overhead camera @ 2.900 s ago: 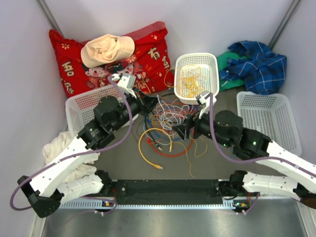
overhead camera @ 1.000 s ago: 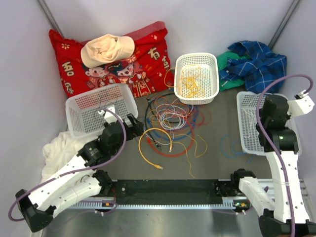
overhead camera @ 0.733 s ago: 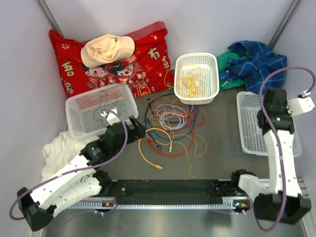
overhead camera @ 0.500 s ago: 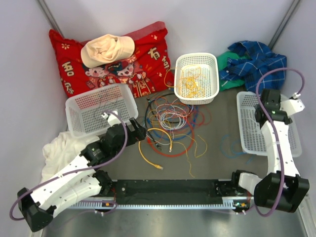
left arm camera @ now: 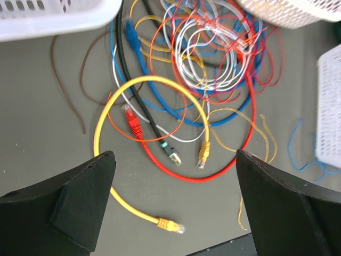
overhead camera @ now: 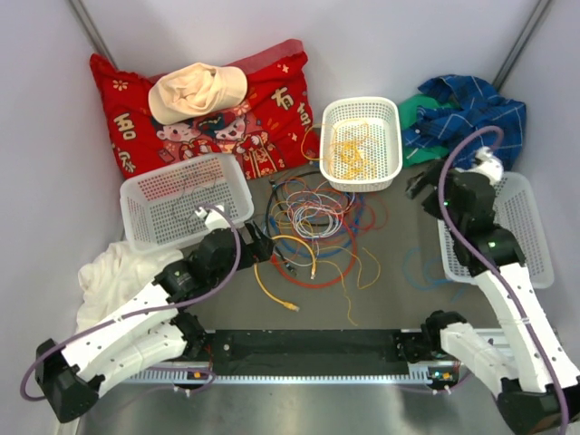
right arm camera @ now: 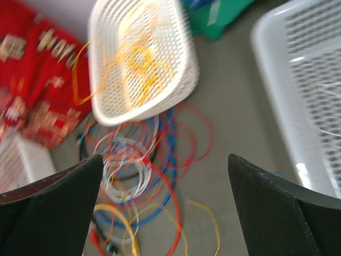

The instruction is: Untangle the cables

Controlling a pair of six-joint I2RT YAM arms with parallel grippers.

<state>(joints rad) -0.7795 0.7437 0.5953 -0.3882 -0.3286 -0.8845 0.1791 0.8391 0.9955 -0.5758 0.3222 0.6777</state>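
Note:
My right gripper swings left in the top view, back and down onto the thin yellow cable's near end next, since it trails clear of the tangle [left arm camera: 197, 80].
The cables [overhead camera: 313, 225] lie in a loose tangle on the grey table: red, blue, white, black, orange and yellow loops. In the left wrist view the tangle [left arm camera: 197, 80] spreads ahead, and a yellow cable [left arm camera: 106, 122] curls out to a plug near me. My left gripper [overhead camera: 263, 243] [left arm camera: 173, 160] hovers open at the tangle's left edge, holding nothing. My right gripper [overhead camera: 420, 188] [right arm camera: 164, 160] is open and empty, right of the tangle, facing it. The blurred right wrist view shows the cables [right arm camera: 133, 165] below a white basket.
A white basket [overhead camera: 391, 136] with yellow wires stands behind the tangle. White baskets with a few thin wires in them sit at left [overhead camera: 149, 195] and right [overhead camera: 526, 227]. A thin blue wire [overhead camera: 421, 269] lies on the table. A red pillow [overhead camera: 272, 100], cap [overhead camera: 195, 91], plaid cloth [overhead camera: 480, 113] and white cloth [overhead camera: 104, 276] line the edges.
My right arm swung from over the right basket toward the middle, and its gripper opened. My left arm crept slightly toward the tangle.

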